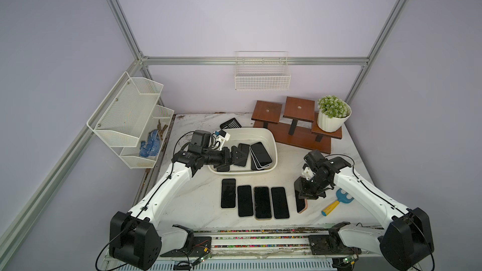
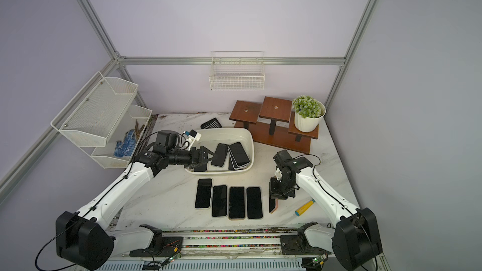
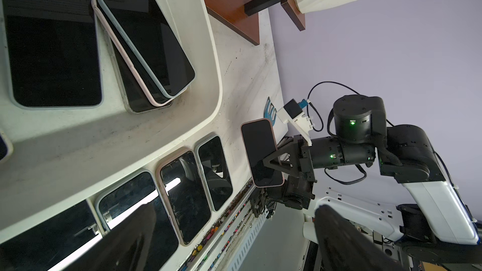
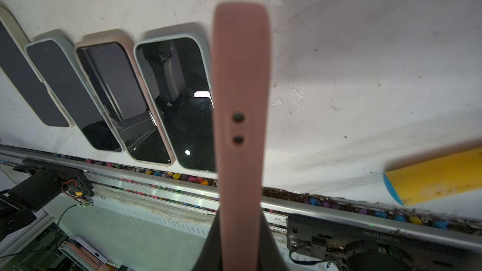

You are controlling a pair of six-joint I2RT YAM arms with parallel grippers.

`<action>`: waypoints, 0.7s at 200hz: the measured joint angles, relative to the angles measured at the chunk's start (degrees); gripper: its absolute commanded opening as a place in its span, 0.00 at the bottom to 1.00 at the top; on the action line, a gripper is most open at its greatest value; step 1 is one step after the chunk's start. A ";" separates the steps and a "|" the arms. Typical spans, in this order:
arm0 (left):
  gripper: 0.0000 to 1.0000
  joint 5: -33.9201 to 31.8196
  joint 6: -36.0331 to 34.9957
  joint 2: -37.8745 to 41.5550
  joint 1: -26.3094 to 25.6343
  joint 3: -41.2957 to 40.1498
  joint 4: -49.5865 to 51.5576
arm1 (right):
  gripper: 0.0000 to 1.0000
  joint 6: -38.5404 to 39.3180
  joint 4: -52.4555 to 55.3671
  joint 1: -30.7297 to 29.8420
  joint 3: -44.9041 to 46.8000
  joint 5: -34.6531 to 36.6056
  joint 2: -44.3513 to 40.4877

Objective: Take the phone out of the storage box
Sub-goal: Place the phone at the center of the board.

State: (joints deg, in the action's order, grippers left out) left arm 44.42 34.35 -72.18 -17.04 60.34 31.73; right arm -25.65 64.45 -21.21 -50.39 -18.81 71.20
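Observation:
My right gripper moves down and toward the phone row next. It releases the pink-cased phone on the bare, empty part of the tabletop [image 1: 292, 206] [image 4: 283, 113] beside its closest phone.
The storage box [image 1: 274, 144] [image 2: 252, 144] [image 3: 130, 139], a shallow white tub, stands mid-table with several dark-screened phones inside: a slanted stack [image 1: 260, 154] [image 3: 146, 40] at its right and a single one [image 1: 243, 152] beside it. My left gripper [image 1: 236, 155] [image 2: 208, 156] [image 3: 233, 208] hovers open over the box's left part, holding nothing. Right of the box and nearer the front, my right gripper [image 1: 303, 195] [image 2: 277, 195] [image 4: 240, 243] is shut on a pink-cased phone [image 1: 301, 204] [image 2: 272, 205] [image 3: 260, 149] [image 4: 240, 87], held on edge just above the table.
Several phones [image 1: 254, 200] lie in a row in front of the box. A blue-and-yellow toy shovel [image 1: 336, 202] lies by the right arm. A wooden riser [image 1: 294, 131] with a potted plant [image 1: 332, 116] stands back right. A mesh rack [image 1: 130, 118] and a wire basket [image 1: 262, 74] hang on the walls.

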 measured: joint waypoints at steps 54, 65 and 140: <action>0.99 -0.42 -0.09 1.92 0.00 -0.07 0.55 | 0.00 0.26 -8.33 -0.31 6.99 -3.17 0.35; 0.99 -0.52 -0.09 2.01 -0.02 -0.07 0.57 | 0.00 0.28 -9.75 -0.39 7.74 -3.65 0.35; 1.00 -1.01 -0.02 2.03 -0.02 -0.07 0.59 | 0.00 1.57 -15.63 -0.44 10.45 -4.96 1.55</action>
State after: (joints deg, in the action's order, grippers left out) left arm 43.42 34.33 -70.15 -17.06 60.27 32.32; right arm -24.08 48.82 -21.65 -39.94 -23.77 72.75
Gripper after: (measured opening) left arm 0.994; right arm 0.143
